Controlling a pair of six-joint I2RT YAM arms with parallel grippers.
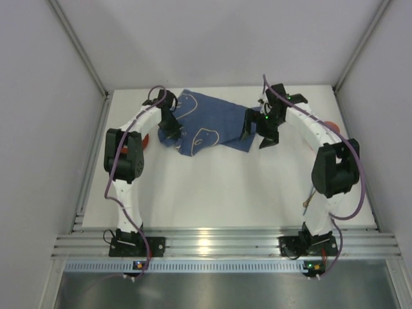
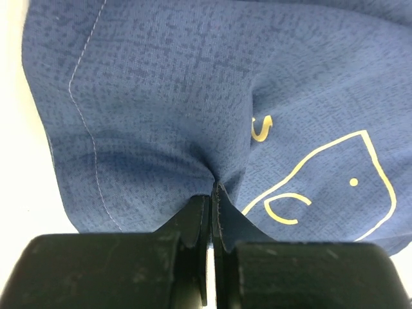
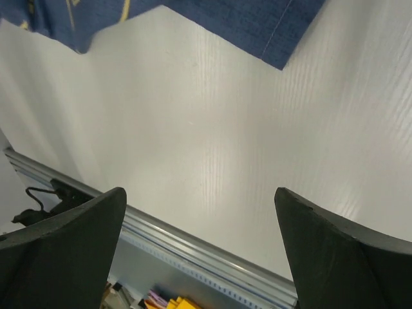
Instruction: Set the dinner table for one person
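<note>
I should lower my open right gripper onto the mat's near stitched corner, still outside the fingers on the tabletop below.
The white dinner table [image 1: 219,187] fills the top view. A blue cloth mat [image 1: 206,125] with pale line drawings lies crumpled at its far middle. My left gripper [image 1: 168,132] is shut on the mat's left edge; in the left wrist view the jaws [image 2: 212,196] pinch a fold of the blue cloth [image 2: 161,96]. My right gripper [image 1: 259,132] is open and empty at the mat's right corner, raised above the table; its wrist view shows the white tabletop [image 3: 212,141] between the wide-apart fingers [image 3: 71,232] and a corner of the mat [image 3: 257,26].
An orange-red object [image 1: 145,140] shows partly behind the left arm, and another [image 1: 331,126] behind the right arm. The ribbed aluminium rail [image 1: 219,244] runs along the near edge. Grey walls close in the left, right and back.
</note>
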